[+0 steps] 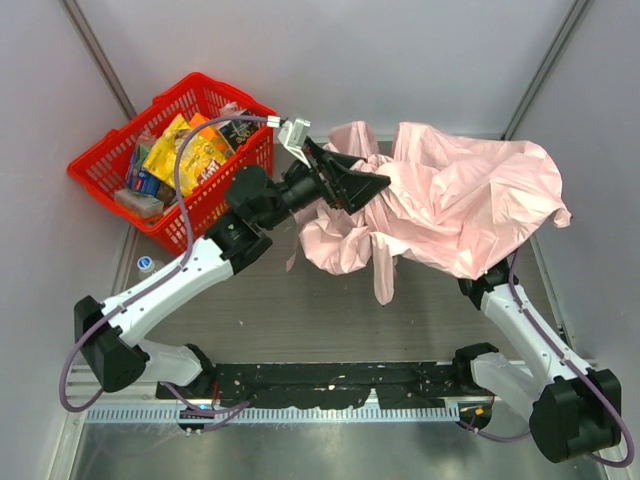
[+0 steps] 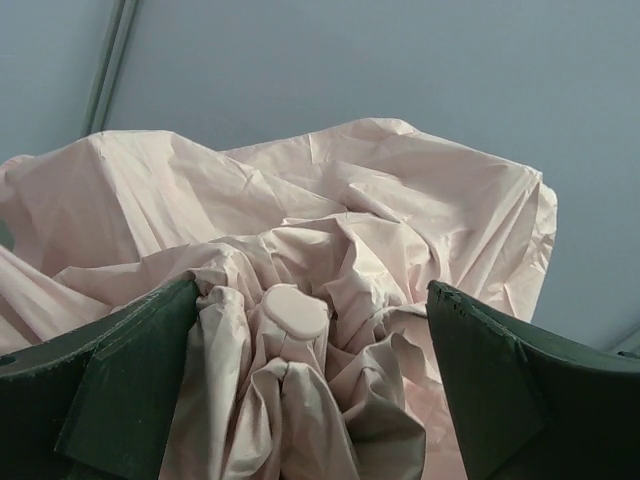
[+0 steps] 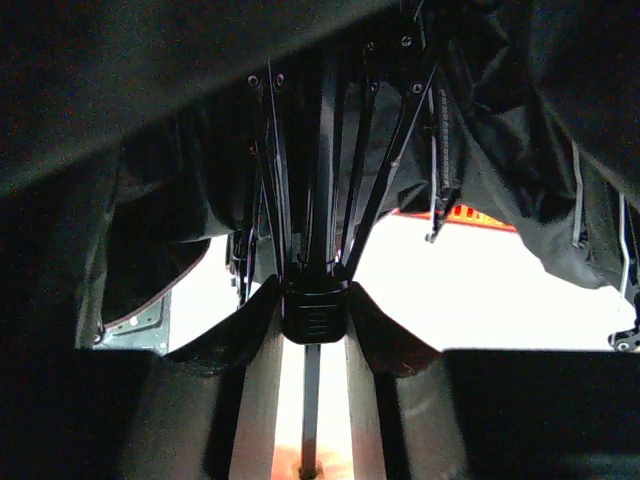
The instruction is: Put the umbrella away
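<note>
The pink tip cap (image 2: 295,310) is already between the gripper's open fingers, so the left gripper next needs to ease farther over it toward the right in the top view and close.
The pale pink umbrella (image 1: 460,200) is held up, half collapsed and crumpled, above the table's right side. My left gripper (image 1: 358,186) is open, its jaws on either side of the canopy's gathered top. In the left wrist view the pink tip cap (image 2: 295,310) sits between my open left gripper's (image 2: 312,395) dark fingers (image 2: 125,390), with loose fabric bunched around it. My right gripper is hidden under the canopy in the top view. In the right wrist view my right gripper (image 3: 317,320) is shut on the black runner (image 3: 317,318) on the thin shaft (image 3: 311,410), with the ribs (image 3: 375,170) spreading above.
A red basket (image 1: 100,170) full of snack packs (image 1: 185,150) stands at the back left, close to my left arm (image 1: 190,270). A small bottle (image 1: 148,265) lies by the basket's near corner. Grey walls enclose the table on three sides.
</note>
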Robot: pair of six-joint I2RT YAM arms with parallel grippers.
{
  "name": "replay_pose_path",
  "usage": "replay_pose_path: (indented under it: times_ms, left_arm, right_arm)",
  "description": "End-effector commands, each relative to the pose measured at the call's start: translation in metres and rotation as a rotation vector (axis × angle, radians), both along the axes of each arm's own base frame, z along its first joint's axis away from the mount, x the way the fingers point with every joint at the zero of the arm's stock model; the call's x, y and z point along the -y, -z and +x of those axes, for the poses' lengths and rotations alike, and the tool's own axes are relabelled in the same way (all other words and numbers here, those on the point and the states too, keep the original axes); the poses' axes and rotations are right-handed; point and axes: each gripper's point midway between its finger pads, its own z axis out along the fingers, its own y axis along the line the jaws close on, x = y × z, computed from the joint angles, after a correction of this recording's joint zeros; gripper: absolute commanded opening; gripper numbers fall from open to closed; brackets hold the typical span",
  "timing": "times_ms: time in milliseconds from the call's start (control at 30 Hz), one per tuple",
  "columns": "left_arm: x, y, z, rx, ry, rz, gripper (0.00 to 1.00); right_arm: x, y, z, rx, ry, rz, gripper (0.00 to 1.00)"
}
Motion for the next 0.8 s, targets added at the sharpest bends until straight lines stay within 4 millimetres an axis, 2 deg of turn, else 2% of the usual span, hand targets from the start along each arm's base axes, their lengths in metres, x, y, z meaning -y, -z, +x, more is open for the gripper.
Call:
replay_pose_path:
  times_ms: [0, 200, 267, 333, 400, 500, 567, 633, 667, 700, 733, 767]
  left_arm:
    - [0.016, -0.014, 0.002, -0.024, 0.004, -0.016, 1.0]
    - [0.035, -0.001, 0.003, -0.035, 0.069, 0.013, 0.98]
    - [0.036, 0.0, 0.002, -0.022, 0.079, 0.006, 0.82]
    - [0.038, -0.003, 0.001, -0.012, 0.087, 0.004, 0.61]
    - [0.039, -0.004, -0.001, 0.0, 0.102, 0.016, 0.44]
    - [0.033, -0.009, -0.001, 0.029, 0.072, 0.02, 0.09]
    - [0.022, -0.018, 0.001, 0.064, 0.026, 0.012, 0.0]
    - [0.009, -0.028, 0.002, 0.089, -0.015, -0.006, 0.0]
    - [-0.001, -0.033, 0.005, 0.094, -0.051, -0.018, 0.0]
    - [-0.01, -0.035, 0.009, 0.094, -0.096, -0.026, 0.0]
    - [-0.023, -0.041, 0.013, 0.095, -0.146, -0.042, 0.0]
    - [-0.032, -0.042, 0.018, 0.092, -0.189, -0.05, 0.0]
  right_arm:
    - [-0.003, -0.032, -0.001, 0.145, 0.046, -0.006, 0.01]
    - [-0.006, -0.037, 0.002, 0.171, 0.073, -0.022, 0.01]
    - [-0.007, -0.038, 0.001, 0.173, 0.069, -0.021, 0.01]
    - [-0.008, -0.031, 0.003, 0.154, 0.083, -0.038, 0.01]
    - [-0.008, -0.028, 0.005, 0.156, 0.102, -0.049, 0.01]
    - [-0.005, -0.028, 0.013, 0.124, 0.149, -0.04, 0.01]
    - [0.0, -0.023, 0.023, 0.06, 0.216, -0.028, 0.01]
    - [0.006, -0.015, 0.036, -0.051, 0.296, -0.002, 0.18]
    - [0.008, -0.004, 0.039, -0.15, 0.319, 0.01, 0.35]
    - [0.013, 0.002, 0.047, -0.198, 0.373, 0.021, 0.4]
    - [0.015, 0.015, 0.049, -0.299, 0.402, 0.023, 0.71]
    - [0.021, 0.021, 0.056, -0.349, 0.455, 0.035, 0.75]
